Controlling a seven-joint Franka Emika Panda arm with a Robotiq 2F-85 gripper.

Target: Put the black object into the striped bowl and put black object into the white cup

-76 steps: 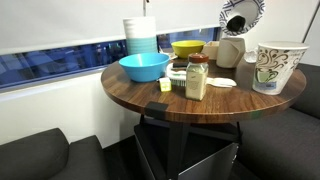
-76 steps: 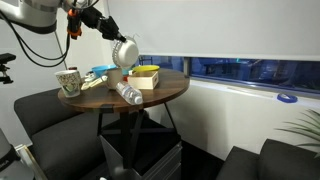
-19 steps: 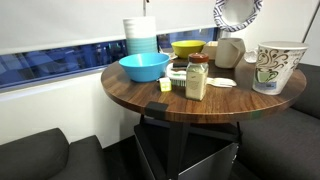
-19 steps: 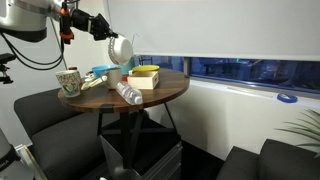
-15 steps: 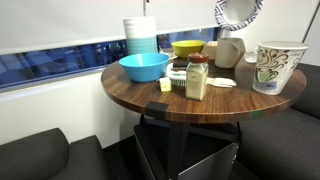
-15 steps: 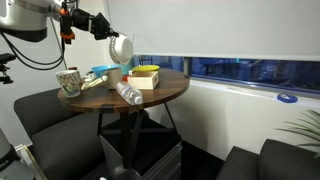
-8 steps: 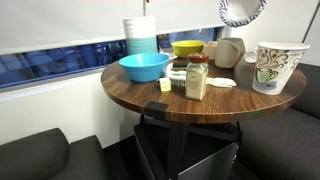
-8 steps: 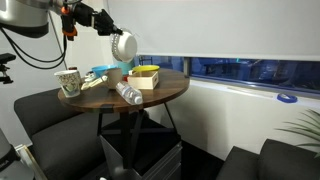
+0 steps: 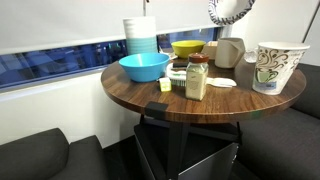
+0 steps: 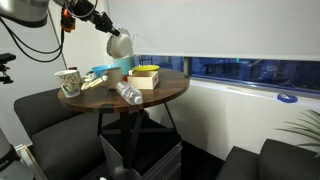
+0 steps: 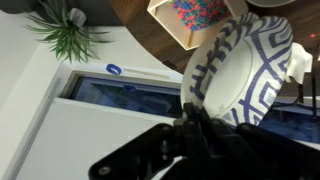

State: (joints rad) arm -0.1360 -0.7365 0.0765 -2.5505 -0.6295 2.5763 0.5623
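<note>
My gripper holds the striped bowl's rim, and the bowl hangs tilted high above the tabletop. Next, it will move down toward the tabletop between the beige mug and the blue bowl and turn to release the rim.
My gripper [image 11: 195, 120] is shut on the rim of the striped bowl [image 11: 240, 70], white with dark blue stripes. It holds the bowl tilted on edge high above the round wooden table [image 9: 150, 100]. The bowl shows in both exterior views [image 9: 228, 10] [image 10: 119, 43], and the gripper [image 10: 106, 30] reaches in from the upper left. The white patterned cup [image 9: 278, 66] [image 10: 68, 81] stands at the table's edge. I cannot make out the black object for sure. A dark squat thing [image 9: 177, 77] sits beside the spice jar [image 9: 197, 77].
On the table are a blue bowl [image 9: 144, 67], a yellow bowl [image 9: 187, 47], a stack of bowls [image 9: 140, 36], a beige mug [image 9: 230, 51], a white spoon [image 9: 222, 83], a beige box [image 10: 146, 76] and a lying bottle [image 10: 128, 93]. Sofas stand around the table.
The gripper has lifted the striped bowl higher, and in one exterior view the bowl has shifted a little to the left. Nothing on the table has moved.
</note>
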